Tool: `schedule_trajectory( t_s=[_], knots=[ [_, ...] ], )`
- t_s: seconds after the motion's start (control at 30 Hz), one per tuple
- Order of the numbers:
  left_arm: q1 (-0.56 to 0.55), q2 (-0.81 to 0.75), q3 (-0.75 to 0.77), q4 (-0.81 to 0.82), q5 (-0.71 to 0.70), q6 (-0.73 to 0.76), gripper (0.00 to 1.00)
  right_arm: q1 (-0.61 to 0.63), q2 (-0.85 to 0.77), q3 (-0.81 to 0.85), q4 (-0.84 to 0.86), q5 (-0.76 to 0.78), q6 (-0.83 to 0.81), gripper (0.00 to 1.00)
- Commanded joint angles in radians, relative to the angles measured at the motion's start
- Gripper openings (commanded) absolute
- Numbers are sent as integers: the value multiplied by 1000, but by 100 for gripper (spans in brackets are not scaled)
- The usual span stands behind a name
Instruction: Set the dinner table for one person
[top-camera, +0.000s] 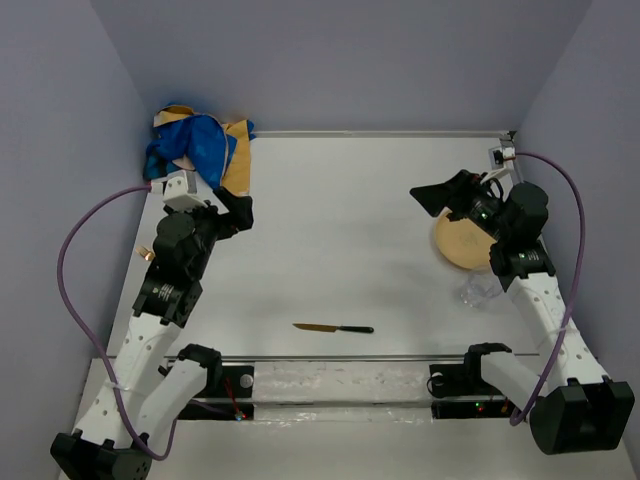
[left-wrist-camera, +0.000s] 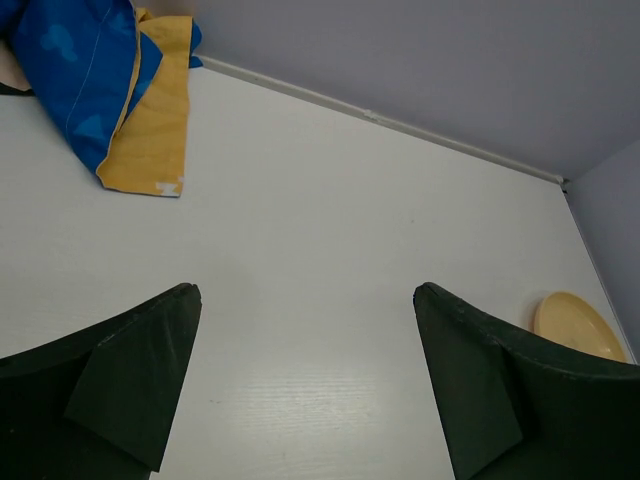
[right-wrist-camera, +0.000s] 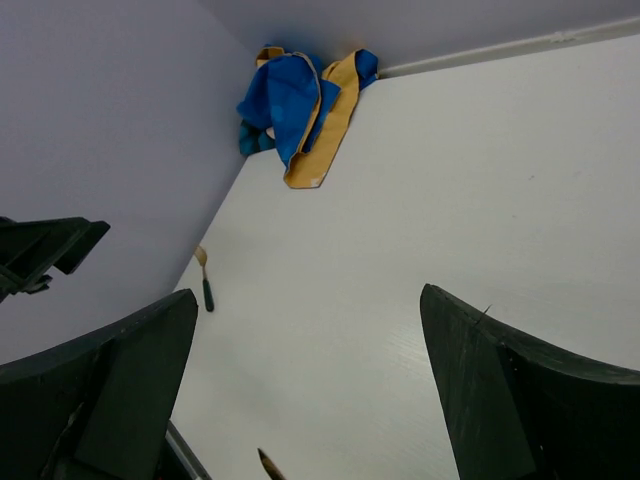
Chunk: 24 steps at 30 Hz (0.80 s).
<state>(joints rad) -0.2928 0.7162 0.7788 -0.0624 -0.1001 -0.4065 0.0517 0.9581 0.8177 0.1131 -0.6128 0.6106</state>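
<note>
My left gripper moves outward, to the left in the top view, next. It then goes down onto the placemat's near edge, since the placemat lies crumpled in the corner of the table.
The white dinner table (top-camera: 340, 230) fills the scene. A crumpled blue and yellow cloth placemat (top-camera: 200, 145) lies in its far left corner. A yellow plate (top-camera: 457, 245) lies at the right, partly under my right arm, with a clear glass (top-camera: 480, 290) just in front of it. A knife (top-camera: 333, 328) with a dark handle lies near the front middle. A fork (right-wrist-camera: 205, 285) lies at the left edge. My left gripper (top-camera: 240, 210) is open and empty above the table, in front of the cloth (left-wrist-camera: 100, 80). My right gripper (top-camera: 440, 195) is open and empty above the table, left of the plate.
Grey walls close the table on the left, back and right. A rail with the arm bases (top-camera: 330, 380) runs along the near edge. The left wrist view shows the plate (left-wrist-camera: 580, 325) far right; the right wrist view shows the knife tip (right-wrist-camera: 268, 465).
</note>
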Motion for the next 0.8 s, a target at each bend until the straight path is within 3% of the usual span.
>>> schedule_trajectory(
  t_s=[0.0, 0.13, 0.23, 0.27, 0.37, 0.4, 0.5, 0.77],
  knots=[
    [-2, -1, 33, 29, -18, -5, 99, 2, -19, -15, 66, -21, 8, 98],
    [0, 8, 24, 53, -64, -8, 99, 2, -16, -23, 71, -11, 2, 98],
    [50, 70, 28, 122, -76, -41, 99, 23, -10, -35, 85, -1, -2, 98],
    [114, 101, 40, 134, -60, -55, 99, 33, -7, -41, 95, 4, 0, 98],
    [243, 259, 82, 212, 44, -152, 99, 43, 14, -58, 99, 12, -5, 98],
    [320, 305, 100, 228, 48, -181, 99, 43, 21, -64, 97, 19, -11, 98],
    [395, 521, 172, 227, -32, -250, 99, 94, 44, -81, 99, 56, -34, 98],
    [484, 849, 308, 311, -156, -278, 95, 212, 108, -78, 96, 104, -75, 97]
  ],
)
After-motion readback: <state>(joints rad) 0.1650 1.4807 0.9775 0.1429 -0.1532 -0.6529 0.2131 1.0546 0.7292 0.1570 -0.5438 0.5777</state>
